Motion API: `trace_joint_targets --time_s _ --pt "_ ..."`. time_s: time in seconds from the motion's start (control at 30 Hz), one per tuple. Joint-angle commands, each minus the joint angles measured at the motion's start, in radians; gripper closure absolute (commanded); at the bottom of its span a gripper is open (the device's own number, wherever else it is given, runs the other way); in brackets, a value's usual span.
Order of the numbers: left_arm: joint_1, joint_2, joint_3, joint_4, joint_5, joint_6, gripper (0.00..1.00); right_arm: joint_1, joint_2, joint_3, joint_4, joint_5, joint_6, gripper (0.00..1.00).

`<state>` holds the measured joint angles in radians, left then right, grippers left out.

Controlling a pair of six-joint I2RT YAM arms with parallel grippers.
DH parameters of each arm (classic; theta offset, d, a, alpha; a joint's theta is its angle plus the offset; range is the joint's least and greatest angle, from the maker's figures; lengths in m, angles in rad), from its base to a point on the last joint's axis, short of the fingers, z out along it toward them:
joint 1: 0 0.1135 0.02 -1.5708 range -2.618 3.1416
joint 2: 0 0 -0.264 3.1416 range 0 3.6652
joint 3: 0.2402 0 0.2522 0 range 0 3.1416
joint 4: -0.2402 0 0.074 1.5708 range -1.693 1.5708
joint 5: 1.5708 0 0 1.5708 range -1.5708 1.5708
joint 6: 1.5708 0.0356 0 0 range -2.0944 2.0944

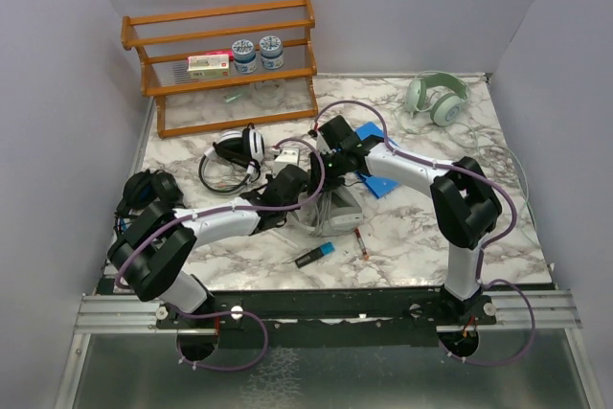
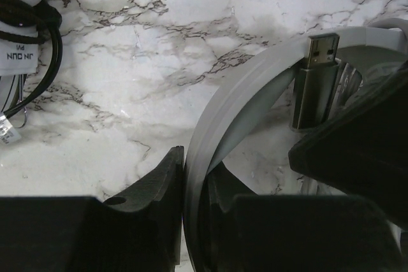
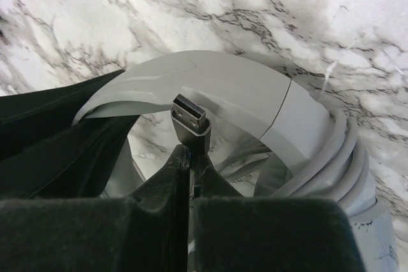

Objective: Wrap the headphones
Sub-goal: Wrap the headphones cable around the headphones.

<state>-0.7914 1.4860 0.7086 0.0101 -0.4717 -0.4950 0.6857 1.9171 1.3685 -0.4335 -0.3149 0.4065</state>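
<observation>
My left gripper should move outward toward the rack with the headband (image 2: 242,87) and let go of it on the bare tabletop beside the white-and-black pair, because the cable is coiled.
Grey headphones (image 1: 337,206) lie at the table's middle, between both arms. My left gripper (image 2: 194,165) is shut on their flat grey headband (image 2: 242,87), which runs up and right from the jaws. My right gripper (image 3: 192,157) is shut on the base of the cable's USB plug (image 3: 190,121), which sticks up in front of the headband (image 3: 217,84). Grey cable (image 3: 335,157) is coiled in several turns beside an earcup. The plug (image 2: 315,78) also shows in the left wrist view, against the band. A white-and-black pair (image 1: 238,148), a black pair (image 1: 144,193) and a pale green-white pair (image 1: 436,98) lie apart.
A wooden rack (image 1: 225,64) with jars and a box stands at the back left. A blue object (image 1: 375,184) lies under the right arm. A blue-tipped marker (image 1: 314,256) and a thin pen (image 1: 361,244) lie near the front. Loose pale cable trails at the right edge (image 1: 512,165).
</observation>
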Motion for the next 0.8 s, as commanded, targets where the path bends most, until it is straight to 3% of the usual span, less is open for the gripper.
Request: trace_joint_targets --time_s 0.0,0.77 --pt "-0.006 0.027 0.073 0.004 -0.030 -0.032 0.82 0.008 0.010 0.007 -0.111 0.054 -0.090 1.00" --pt "0.046 0.017 0.114 0.046 -0.054 0.025 0.83 0.008 -0.005 0.033 -0.225 0.077 -0.167 0.92"
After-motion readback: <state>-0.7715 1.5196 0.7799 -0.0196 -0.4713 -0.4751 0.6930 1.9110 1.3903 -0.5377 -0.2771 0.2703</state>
